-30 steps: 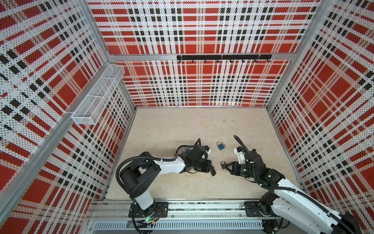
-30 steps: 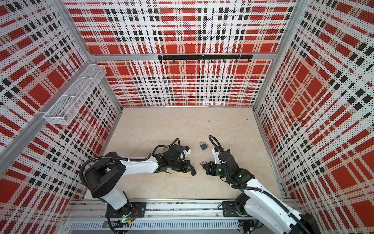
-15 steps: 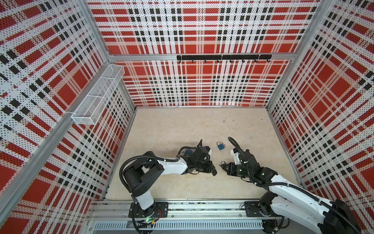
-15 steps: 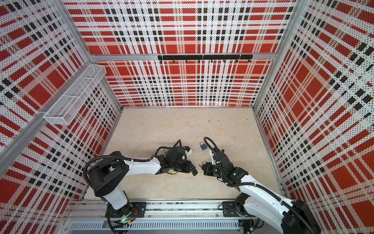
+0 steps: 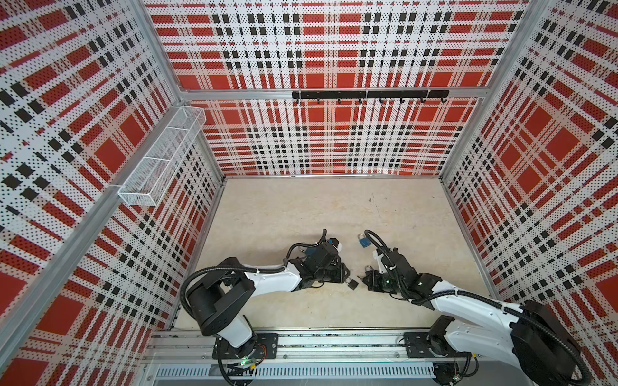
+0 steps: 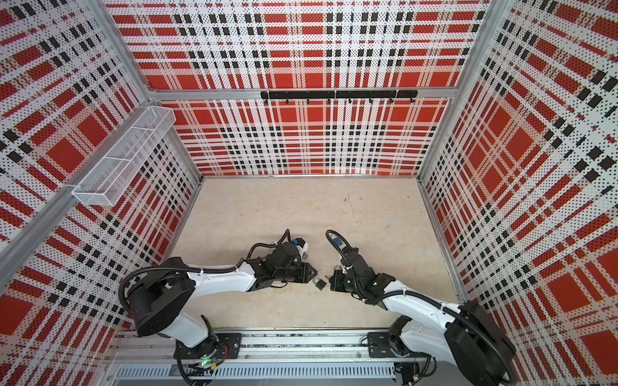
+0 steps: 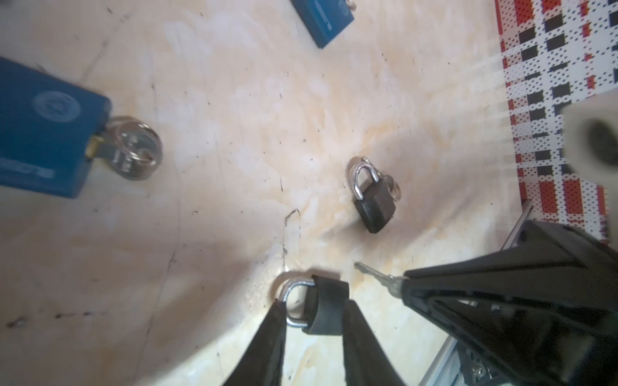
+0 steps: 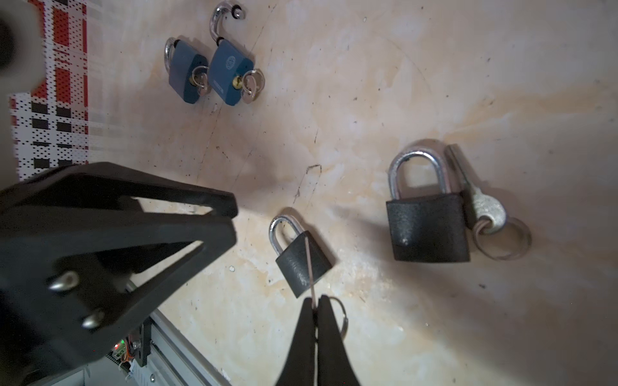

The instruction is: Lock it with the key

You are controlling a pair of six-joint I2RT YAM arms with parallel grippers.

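Note:
The padlock's shackle is already closed, so the robot's right gripper will next go down toward the tabletop (image 5: pixel 358 281) beside the small black padlock (image 8: pixel 302 259) below and release the key there.
A small black padlock (image 7: pixel 326 305) (image 8: pixel 302 259) lies on the table, shackle closed, just past the tips of my left gripper (image 7: pixel 314 310). The left jaws stand apart, and the right wrist view shows them clear of the lock. In both top views the lock (image 5: pixel 352 284) (image 6: pixel 320 284) sits between the left gripper (image 5: pixel 346 272) and the right gripper (image 5: pixel 363 279). My right gripper (image 8: pixel 314 302) is shut on the key (image 8: pixel 309 267), with its ring (image 8: pixel 341 319) hanging beside the fingers. The key blade (image 7: pixel 374 275) points toward the lock and is not in it.
A larger black padlock (image 8: pixel 428 230) (image 7: pixel 374 204) lies nearby with a loose key (image 8: pixel 481 204) beside it. Two blue padlocks (image 8: pixel 185 77) (image 8: pixel 230 77) with keys inserted lie further back; one blue padlock (image 5: pixel 364 241) shows in a top view. Perforated plaid walls enclose the table.
My left gripper has opened and let go of the small black padlock, which now rests on the table. The right arm has come slightly closer with the key.

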